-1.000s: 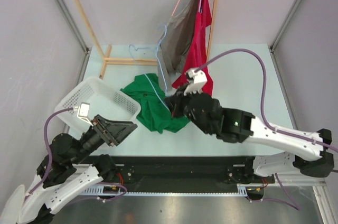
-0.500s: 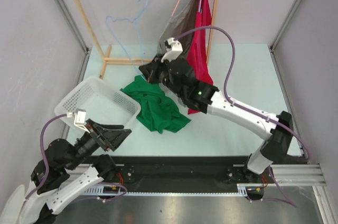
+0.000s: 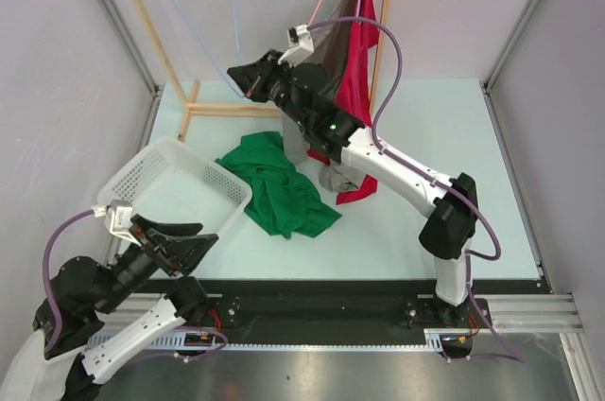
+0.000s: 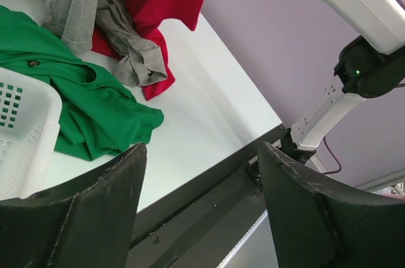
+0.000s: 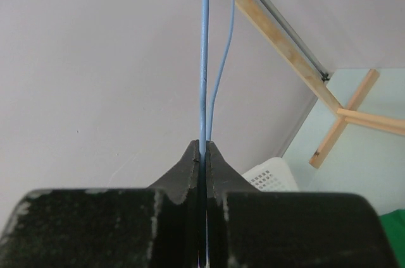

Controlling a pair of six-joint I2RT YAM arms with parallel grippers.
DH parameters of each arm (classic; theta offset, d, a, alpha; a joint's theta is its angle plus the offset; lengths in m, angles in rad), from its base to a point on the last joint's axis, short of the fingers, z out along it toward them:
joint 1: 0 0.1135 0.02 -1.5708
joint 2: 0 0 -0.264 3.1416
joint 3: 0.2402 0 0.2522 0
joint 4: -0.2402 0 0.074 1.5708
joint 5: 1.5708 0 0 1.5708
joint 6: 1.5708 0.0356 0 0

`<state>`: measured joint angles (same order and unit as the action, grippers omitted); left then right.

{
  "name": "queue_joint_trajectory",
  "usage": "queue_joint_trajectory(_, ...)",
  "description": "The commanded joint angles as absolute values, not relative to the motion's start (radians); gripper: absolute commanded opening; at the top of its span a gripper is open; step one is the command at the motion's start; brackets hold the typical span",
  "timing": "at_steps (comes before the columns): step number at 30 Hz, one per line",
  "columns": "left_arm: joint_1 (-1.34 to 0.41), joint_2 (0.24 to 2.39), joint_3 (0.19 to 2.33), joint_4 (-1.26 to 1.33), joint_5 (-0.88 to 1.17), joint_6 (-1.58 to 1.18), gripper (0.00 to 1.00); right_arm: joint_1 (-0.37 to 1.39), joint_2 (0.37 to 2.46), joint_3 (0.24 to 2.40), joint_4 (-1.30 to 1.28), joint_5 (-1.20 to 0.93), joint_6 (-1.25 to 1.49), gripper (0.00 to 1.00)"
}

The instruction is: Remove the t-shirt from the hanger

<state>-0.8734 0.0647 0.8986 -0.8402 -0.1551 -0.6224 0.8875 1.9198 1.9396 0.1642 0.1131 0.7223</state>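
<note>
The green t-shirt is off the hanger, so the robot's right gripper needs to carry the light-blue wire hanger (image 3: 200,4) outward toward the wooden rack next and let go of it there.
A green t-shirt (image 3: 279,185) lies crumpled on the table, off the hanger; it also shows in the left wrist view (image 4: 69,103). My right gripper (image 3: 238,79) is shut on a bare light-blue wire hanger (image 3: 200,4) and holds it high at the back left, near the wooden rack. In the right wrist view the hanger wire (image 5: 204,59) rises straight out of the closed fingertips (image 5: 201,153). My left gripper (image 3: 203,235) is open and empty, low at the near left beside the basket; in its own view it (image 4: 201,154) spans the table's front edge.
A white perforated basket (image 3: 151,174) sits at the left. A grey shirt (image 3: 326,61) and a red shirt (image 3: 359,51) hang on a wooden rack (image 3: 194,103) at the back, their hems on the table. A black rail (image 3: 312,297) runs along the front edge.
My right gripper has lifted the blue hanger up and to the back left, clear of the green t-shirt, which stays on the table. My left gripper has drawn back toward the near left.
</note>
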Motion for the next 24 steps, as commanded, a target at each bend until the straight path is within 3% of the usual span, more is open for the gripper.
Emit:
queue_joint_trajectory(1,-0.876,0.095,0.946,-0.856,-0.166,-0.565,0.75,0.859,1.963,2.060,0.253,0.071,0.782,0.00)
queue_joint_trajectory(13,-0.876,0.092,0.979,-0.873,-0.178,-0.549,0.75,0.798,2.092,2.203,0.275,0.041,0.928,0.00)
queue_joint_trajectory(24,-0.876,0.103,0.999,-0.893,-0.175,-0.546,0.75,0.808,2.259,2.459,0.045,0.072,0.872,0.00)
